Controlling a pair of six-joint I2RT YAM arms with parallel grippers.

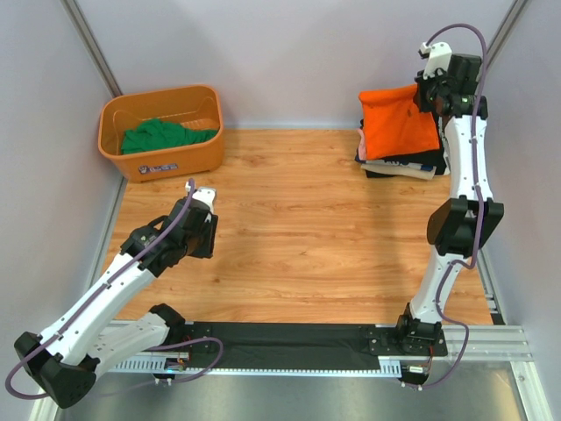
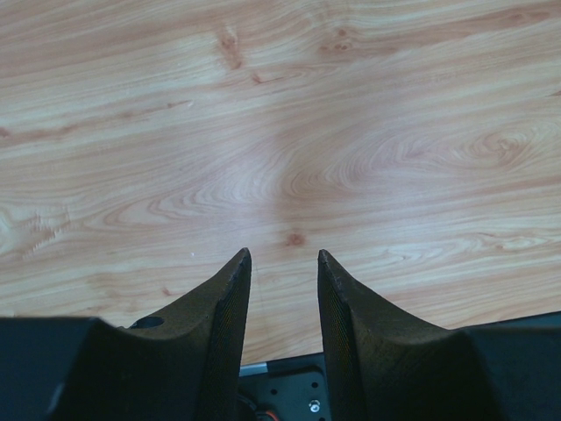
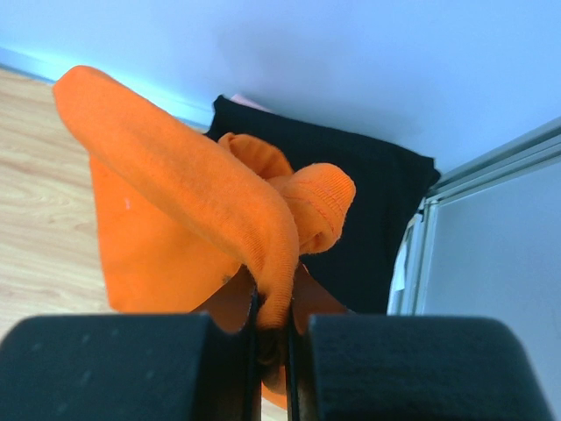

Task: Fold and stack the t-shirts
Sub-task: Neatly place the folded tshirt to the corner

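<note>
My right gripper lowers and carries the bunched fold of the orange t-shirt to the right in the top view, onto the black t-shirt (image 1: 412,163) next, because the black one's far corner lies uncovered.
A bright orange t-shirt (image 1: 397,121) hangs from my right gripper onto a stack at the table's far right, over a black t-shirt (image 1: 412,163) and a pale one (image 1: 412,172). My right gripper (image 1: 427,95) is shut on a bunched fold of the orange t-shirt (image 3: 193,189) at its far right corner; the black t-shirt (image 3: 377,210) shows behind it. A green t-shirt (image 1: 162,136) lies crumpled inside the orange basket (image 1: 175,161) at the far left. My left gripper (image 2: 282,256) hovers nearly shut over bare wood on the table's left side, with nothing between its fingers.
The orange plastic basket stands against the back wall at the left. Grey walls close in the back and both sides, with a metal frame post (image 3: 491,167) right beside the stack. A black mat (image 1: 280,344) runs between the arm bases along the near edge.
</note>
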